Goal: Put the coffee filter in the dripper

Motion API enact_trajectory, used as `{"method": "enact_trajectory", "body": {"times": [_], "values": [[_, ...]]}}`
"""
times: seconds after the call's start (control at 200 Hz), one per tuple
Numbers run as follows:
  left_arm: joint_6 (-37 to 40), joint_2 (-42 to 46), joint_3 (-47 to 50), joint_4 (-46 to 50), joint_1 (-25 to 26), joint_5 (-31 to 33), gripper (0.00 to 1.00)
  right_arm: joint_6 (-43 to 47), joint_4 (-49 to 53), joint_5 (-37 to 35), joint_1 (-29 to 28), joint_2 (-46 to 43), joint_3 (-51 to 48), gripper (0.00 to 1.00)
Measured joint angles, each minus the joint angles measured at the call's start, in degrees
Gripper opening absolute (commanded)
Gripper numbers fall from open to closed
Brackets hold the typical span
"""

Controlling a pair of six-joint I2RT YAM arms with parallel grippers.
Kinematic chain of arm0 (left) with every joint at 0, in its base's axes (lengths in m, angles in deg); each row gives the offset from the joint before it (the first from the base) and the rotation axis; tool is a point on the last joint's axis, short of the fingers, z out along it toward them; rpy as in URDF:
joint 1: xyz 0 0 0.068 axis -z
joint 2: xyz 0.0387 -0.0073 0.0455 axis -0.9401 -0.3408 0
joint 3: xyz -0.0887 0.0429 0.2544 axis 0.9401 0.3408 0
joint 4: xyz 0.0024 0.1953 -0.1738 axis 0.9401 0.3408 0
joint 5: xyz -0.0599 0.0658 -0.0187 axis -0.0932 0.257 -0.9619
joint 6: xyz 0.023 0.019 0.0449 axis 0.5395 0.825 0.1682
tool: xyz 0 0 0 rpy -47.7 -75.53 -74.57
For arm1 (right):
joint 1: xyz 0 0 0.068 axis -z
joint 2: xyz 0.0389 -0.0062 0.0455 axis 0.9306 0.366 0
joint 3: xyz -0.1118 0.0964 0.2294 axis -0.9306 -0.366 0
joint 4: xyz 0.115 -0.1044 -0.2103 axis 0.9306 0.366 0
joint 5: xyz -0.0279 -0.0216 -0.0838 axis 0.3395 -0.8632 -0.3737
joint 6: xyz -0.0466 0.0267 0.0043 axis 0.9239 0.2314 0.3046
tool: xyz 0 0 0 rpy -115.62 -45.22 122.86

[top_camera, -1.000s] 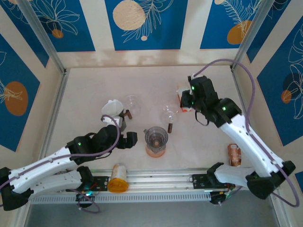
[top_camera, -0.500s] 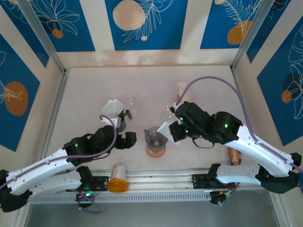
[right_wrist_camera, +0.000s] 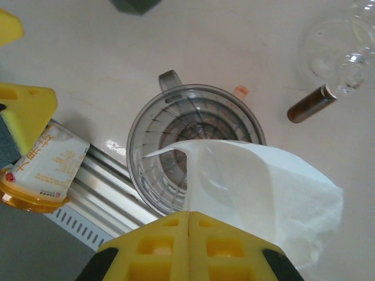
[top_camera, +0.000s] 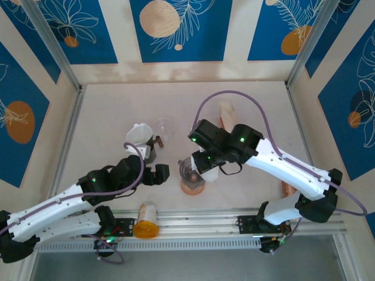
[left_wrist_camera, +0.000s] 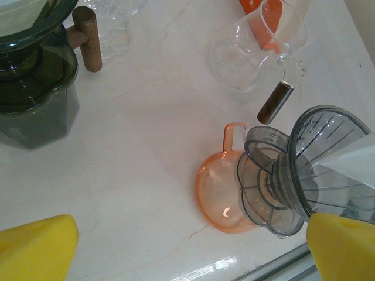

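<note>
My right gripper needs to bring the filter down next, into the dripper's bowl below it, and then let go of the filter.
A clear grey dripper sits on an orange glass cup near the front middle of the table. My right gripper hovers just over it, shut on a white paper coffee filter. In the right wrist view the filter's free edge hangs over the dripper's ribbed bowl, and the pads meet on the paper. My left gripper hangs in the air to the left of the dripper, open, with nothing between its yellow pads. From the left wrist view, the dripper tilts at the right with the filter above it.
A dark green dripper holding a white filter stands back left. Glass servers with brown handles stand behind. A can lies by the front rail. A pack of filters lies at the back.
My right arm has swung from the back right to the front middle, carrying the filter over the dripper. The left arm has stayed put.
</note>
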Motion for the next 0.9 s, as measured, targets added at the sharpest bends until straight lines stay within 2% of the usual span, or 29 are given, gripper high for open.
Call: {"method": "enact_trajectory", "body": {"times": [0.31, 0.725, 0.9], "values": [[1.05, 0.63, -0.04, 0.02, -0.02, -0.85, 1.00, 2.73, -2.38, 4.52, 1.29, 5.92, 0.24, 0.00], [1.03, 1.01, -0.04, 0.00, -0.02, -1.46, 1.00, 2.71, -8.35, 7.63, 2.40, 6.64, -8.09, 0.00], [1.03, 0.94, -0.07, -0.04, -0.02, -2.12, 1.00, 2.19, -9.92, 7.80, 2.38, 6.62, -9.01, 0.24]]}}
